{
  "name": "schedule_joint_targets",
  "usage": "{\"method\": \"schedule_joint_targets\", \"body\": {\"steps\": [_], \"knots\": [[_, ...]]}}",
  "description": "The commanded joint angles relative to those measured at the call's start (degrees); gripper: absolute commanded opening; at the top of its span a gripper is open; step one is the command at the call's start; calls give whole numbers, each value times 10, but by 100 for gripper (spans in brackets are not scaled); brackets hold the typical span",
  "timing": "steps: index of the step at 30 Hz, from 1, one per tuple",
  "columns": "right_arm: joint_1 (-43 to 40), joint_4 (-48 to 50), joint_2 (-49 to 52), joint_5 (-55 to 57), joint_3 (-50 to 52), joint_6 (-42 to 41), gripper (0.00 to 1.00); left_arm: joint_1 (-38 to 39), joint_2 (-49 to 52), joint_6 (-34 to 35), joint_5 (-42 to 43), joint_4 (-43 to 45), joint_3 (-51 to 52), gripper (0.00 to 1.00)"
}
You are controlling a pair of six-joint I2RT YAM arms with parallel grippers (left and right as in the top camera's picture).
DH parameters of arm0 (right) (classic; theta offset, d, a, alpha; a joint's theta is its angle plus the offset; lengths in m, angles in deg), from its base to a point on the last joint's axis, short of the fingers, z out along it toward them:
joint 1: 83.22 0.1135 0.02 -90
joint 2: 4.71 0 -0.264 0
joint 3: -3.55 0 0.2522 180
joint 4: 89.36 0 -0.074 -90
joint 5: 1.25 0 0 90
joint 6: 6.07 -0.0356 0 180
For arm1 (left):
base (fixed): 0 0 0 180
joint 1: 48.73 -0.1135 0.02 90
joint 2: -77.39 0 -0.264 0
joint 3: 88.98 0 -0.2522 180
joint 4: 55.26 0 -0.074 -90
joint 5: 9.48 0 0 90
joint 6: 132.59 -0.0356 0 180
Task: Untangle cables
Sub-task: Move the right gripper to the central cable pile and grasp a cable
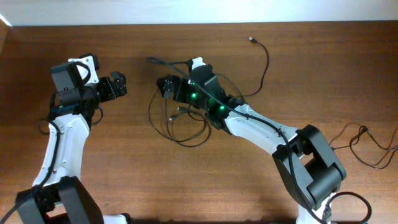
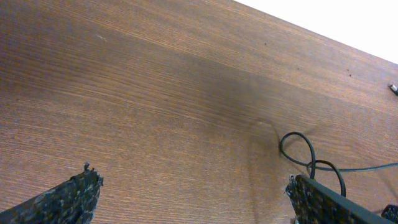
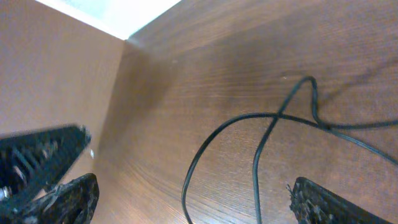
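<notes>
I will turn my right gripper next and lower it onto the outer piece of cable [image 1: 155, 93] [image 3: 192, 171], leaving the inner piece beside its fingers, because both pieces now run through the gripper's open gap.
The thin black cables [image 1: 180, 121] lie in a loose tangle of loops on the wooden table at centre. One strand runs up to a small plug [image 1: 252, 39] at the back. My right gripper [image 1: 165, 87] hovers over the left part of the tangle. It is open, and two cable strands [image 3: 256, 163] pass between its fingers [image 3: 189, 196] without being held. My left gripper [image 1: 122, 84] is open and empty, left of the tangle. In the left wrist view its fingers [image 2: 193, 196] frame bare wood, with a cable loop [image 2: 297, 149] beyond the right finger.
Another thin cable [image 1: 367, 146] lies by the table's right edge. A white wall runs along the back edge [image 1: 199, 23]. The left gripper's finger [image 3: 37, 155] shows at the left of the right wrist view.
</notes>
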Motion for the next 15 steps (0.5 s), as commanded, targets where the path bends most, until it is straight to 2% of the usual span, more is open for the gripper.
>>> {"method": "schedule_joint_targets", "body": {"steps": [1, 8, 15], "knots": [[2, -4, 10, 46, -5, -170, 96, -3, -11, 3, 0, 1, -2, 99], [15, 7, 17, 73, -5, -336, 99, -3, -11, 3, 0, 1, -2, 99], [29, 180, 87, 74, -6, -403, 100, -3, -11, 3, 0, 1, -2, 99]]}}
